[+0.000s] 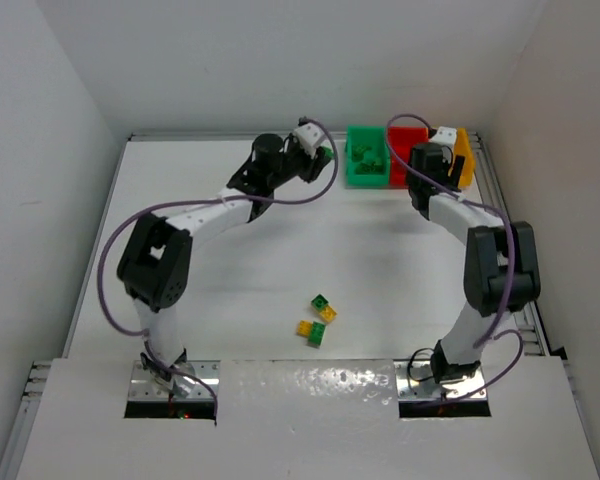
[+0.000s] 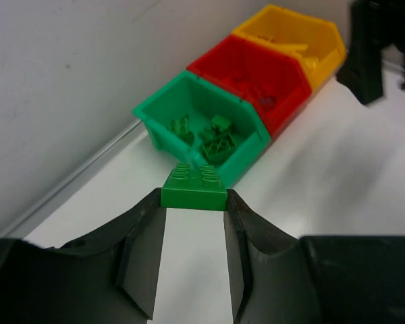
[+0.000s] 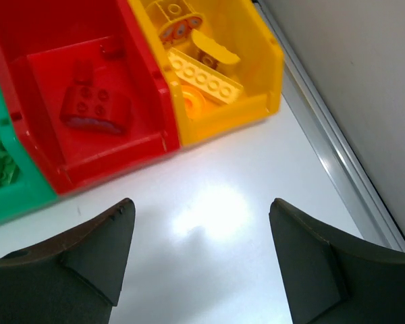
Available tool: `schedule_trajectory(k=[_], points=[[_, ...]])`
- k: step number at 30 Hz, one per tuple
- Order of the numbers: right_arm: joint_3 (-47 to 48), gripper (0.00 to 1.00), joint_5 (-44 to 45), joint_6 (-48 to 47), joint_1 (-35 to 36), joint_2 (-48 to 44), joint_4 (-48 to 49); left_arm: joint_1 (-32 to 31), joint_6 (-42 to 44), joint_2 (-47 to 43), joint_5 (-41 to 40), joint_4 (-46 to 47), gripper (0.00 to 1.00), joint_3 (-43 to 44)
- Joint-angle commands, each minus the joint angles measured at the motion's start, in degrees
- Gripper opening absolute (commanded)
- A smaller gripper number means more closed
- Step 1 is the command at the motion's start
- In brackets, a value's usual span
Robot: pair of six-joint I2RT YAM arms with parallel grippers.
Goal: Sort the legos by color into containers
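Observation:
I will carry the matching lego over the green bin and let it go. The green bin has green legos inside and is to the right of my left gripper in the top view.
My left gripper (image 2: 194, 199) is shut on a green lego (image 2: 194, 188) and holds it just short of the green bin (image 2: 251, 152), which has several green legos (image 2: 216, 138) in it. From above, this gripper (image 1: 320, 156) sits left of the green bin (image 1: 365, 183). The red bin (image 3: 108, 162) holds a red lego (image 3: 94, 108). The yellow bin (image 3: 223, 121) holds yellow legos (image 3: 202, 75). My right gripper (image 3: 199, 209) is open and empty over the table in front of the red and yellow bins. Loose green (image 1: 320, 303) and yellow (image 1: 305, 327) legos lie mid-table.
The three bins stand in a row against the back wall (image 1: 280, 60). A raised metal edge (image 3: 337, 162) runs along the table's right side, close to the yellow bin. The right arm (image 2: 378, 47) shows beside the yellow bin in the left wrist view.

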Motion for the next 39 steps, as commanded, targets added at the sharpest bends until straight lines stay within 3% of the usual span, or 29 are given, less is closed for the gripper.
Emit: schedule_trajectory(k=[1,9,15,18,22,25,30,31,33,39], points=[[-6.79,0.79,-1.77,5.05,0.10,-8.50,4.39,-0.52,-6.14,7.44,1.92,-1.07,0.00,11.65],[-18.83,0.77,-5.37,2.51,2.56,-25.89,2.83,-1.75,-7.38,28.09,-2.12,4.10,0.00,32.66],[-23.32,0.78,-6.26,3.20,4.06,-32.68,-1.12,-4.82,-3.17,43.64,-9.93,12.78,0.00,49.54],[-24.03,0.78,-6.52,3.90,4.32,-34.17,-2.88,-5.79,-1.23,50.84,-14.33,12.81,0.00,59.20],[-24.03,0.78,-6.08,3.56,4.32,-35.49,-4.21,-6.41,1.39,53.86,-19.87,14.74,0.00,61.25],[-23.94,0.78,-6.52,2.15,4.41,-36.37,-4.21,-6.76,3.07,53.87,-18.48,14.92,0.01,59.15],[-23.41,0.78,-6.87,0.92,4.32,-36.20,-3.59,-7.12,3.26,53.69,-17.86,15.18,0.34,57.82],[-23.15,0.78,-7.22,0.39,4.32,-36.02,-3.68,-7.12,2.82,53.60,-18.04,15.09,0.46,57.91],[-22.54,0.78,-8.54,-0.14,4.41,-35.85,-3.77,-7.12,2.55,52.90,-18.04,15.00,0.60,57.73],[-21.22,0.78,-11.17,-0.84,4.41,-36.02,-4.91,-7.12,2.38,49.56,-16.90,14.83,0.74,56.42]])
